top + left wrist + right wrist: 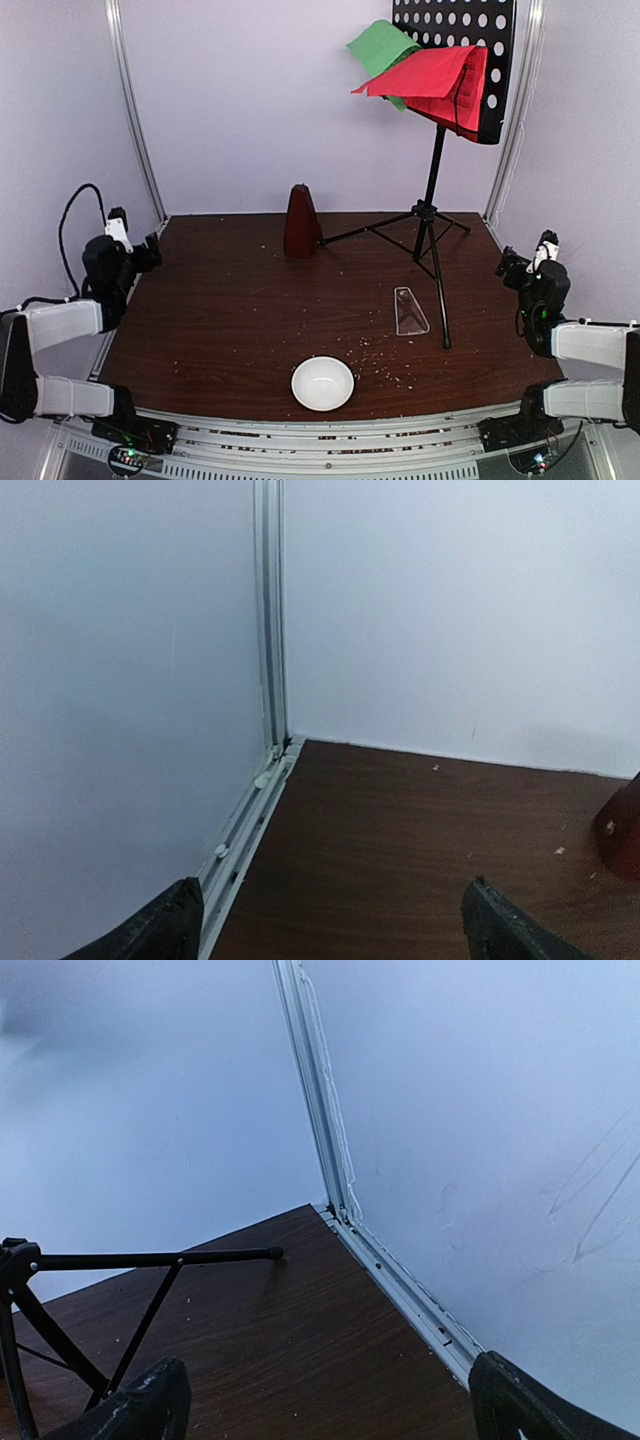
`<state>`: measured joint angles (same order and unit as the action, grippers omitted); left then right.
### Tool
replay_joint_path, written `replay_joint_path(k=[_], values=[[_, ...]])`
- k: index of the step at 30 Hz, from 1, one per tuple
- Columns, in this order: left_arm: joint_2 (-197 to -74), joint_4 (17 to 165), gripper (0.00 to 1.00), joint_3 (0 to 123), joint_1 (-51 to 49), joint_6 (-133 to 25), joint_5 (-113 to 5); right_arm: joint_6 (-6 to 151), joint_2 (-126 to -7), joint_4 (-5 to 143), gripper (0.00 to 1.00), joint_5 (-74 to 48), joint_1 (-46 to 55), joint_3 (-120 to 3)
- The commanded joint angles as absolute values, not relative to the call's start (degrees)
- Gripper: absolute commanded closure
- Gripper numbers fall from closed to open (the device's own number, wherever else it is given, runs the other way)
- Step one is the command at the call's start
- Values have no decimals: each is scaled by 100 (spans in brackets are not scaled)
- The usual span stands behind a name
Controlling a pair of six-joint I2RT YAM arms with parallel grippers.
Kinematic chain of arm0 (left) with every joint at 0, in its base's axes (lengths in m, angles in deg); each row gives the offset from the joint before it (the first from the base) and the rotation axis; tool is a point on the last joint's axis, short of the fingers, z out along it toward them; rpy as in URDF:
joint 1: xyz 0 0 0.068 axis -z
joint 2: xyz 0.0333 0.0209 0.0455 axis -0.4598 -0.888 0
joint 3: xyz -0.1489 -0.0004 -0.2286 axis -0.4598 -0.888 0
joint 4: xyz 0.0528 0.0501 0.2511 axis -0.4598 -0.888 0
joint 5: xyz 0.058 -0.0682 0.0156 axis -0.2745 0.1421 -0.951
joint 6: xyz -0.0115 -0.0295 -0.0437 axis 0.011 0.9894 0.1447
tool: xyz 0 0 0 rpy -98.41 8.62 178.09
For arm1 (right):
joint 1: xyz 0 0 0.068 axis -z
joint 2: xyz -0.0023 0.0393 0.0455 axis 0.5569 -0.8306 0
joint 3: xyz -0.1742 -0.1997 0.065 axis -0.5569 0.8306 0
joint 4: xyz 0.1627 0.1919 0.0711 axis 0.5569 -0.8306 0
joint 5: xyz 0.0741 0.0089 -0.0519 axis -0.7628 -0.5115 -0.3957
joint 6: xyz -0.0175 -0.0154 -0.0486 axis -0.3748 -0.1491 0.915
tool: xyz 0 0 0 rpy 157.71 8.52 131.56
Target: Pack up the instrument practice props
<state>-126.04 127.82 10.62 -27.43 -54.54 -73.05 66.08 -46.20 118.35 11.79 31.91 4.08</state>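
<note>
I need to move my left gripper outward and to the right in the top view and close it around the metronome's upper end [300, 197], because the metronome narrows toward its top.
A dark red-brown pyramid metronome [301, 222] stands upright at the back middle of the table; its edge shows in the left wrist view as the metronome [622, 828]. Its clear wedge cover [409, 311] lies flat by a leg of the black tripod music stand [432, 192]. On the stand's perforated desk rest a green sheet [381, 45] and a red sheet [428, 73]. My left gripper [150, 251] hangs open at the table's left edge, empty. At the right edge my right gripper [512, 263] is open too, with the stand's legs [150, 1259] ahead.
A small white bowl [322, 383] sits near the front middle edge. Crumbs are scattered over the dark wood table [220, 320]. White walls with metal corner rails [270, 660] close in the back and both sides.
</note>
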Motion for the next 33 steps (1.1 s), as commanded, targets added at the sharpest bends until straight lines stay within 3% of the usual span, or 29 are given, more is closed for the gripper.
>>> replay_joint_path(k=[1, 5, 10, 18, 27, 33], values=[[-12082, 10632, 8, 2642, -2672, -4136, -6323, 6419, -4178, 11691, 0, 1617, 3162, 425], [-12279, 9810, 9, 3792, -1779, -3909, -6073, 6378, -3615, 11390, 0, 1623, 3165, 550], [-13395, 8978, 9, 5099, -652, -4009, -6175, 6312, -2978, 10971, 0, 1242, 3181, 624], [-15610, 8830, 9, 7158, 689, -3630, -6570, 6186, -2521, 10516, 0, 910, 3186, 663], [-17858, 8424, 6, 9322, 890, -3147, -7666, 5989, -2268, 10266, 0, 716, 3190, 618], [-18529, 8462, 2, 9971, 877, -3335, -8664, 5928, -2200, 10251, 0, 687, 3191, 630]])
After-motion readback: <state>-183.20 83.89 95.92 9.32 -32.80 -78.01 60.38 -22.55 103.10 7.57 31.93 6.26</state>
